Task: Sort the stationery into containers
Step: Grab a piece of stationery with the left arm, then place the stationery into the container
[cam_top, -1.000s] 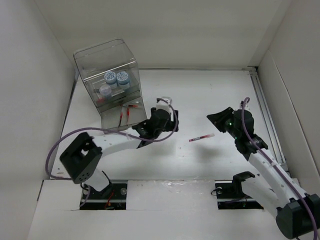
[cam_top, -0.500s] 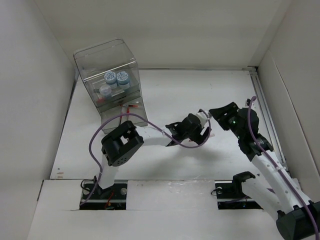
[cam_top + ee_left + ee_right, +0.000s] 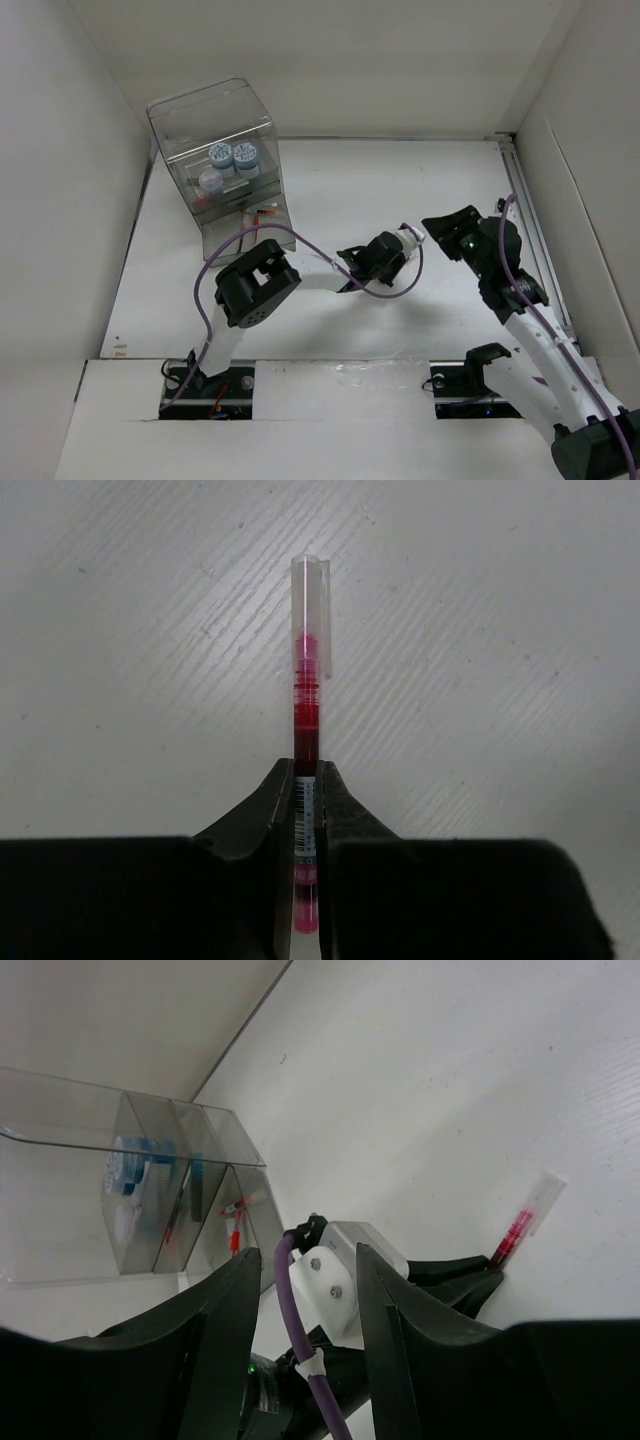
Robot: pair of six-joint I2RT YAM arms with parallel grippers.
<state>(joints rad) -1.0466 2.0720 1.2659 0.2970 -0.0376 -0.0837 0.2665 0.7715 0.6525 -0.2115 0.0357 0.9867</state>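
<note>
Red pens already lie inside the lower drawer [image 3: 277,217], so the left gripper needs to lift the pen, swing to the left in the top view over that drawer and let the pen go.
In the left wrist view a thin red pen [image 3: 305,720] with a clear cap lies on the white table, and my left gripper [image 3: 306,777] is shut on its barrel. The top view shows that left gripper [image 3: 385,257] at the table's middle, covering the pen. My right gripper [image 3: 448,228] hovers just to its right, open and empty. Its wrist view shows the right gripper [image 3: 306,1252] spread above the left wrist, with the same pen [image 3: 518,1228] beyond. The clear organizer [image 3: 225,170] stands at the back left, holding blue-lidded bottles [image 3: 232,155] up top and red pens [image 3: 256,221] in a lower drawer.
White walls enclose the table on three sides, with a metal rail [image 3: 532,225] along the right edge. The left arm's purple cable [image 3: 300,240] loops above the table between its elbow and wrist. In the right wrist view the organizer [image 3: 130,1190] sits to the far left.
The left arm swung from beside the organizer to the pen at mid-table and shut on it. The right gripper opened wider and drew slightly back to the right.
</note>
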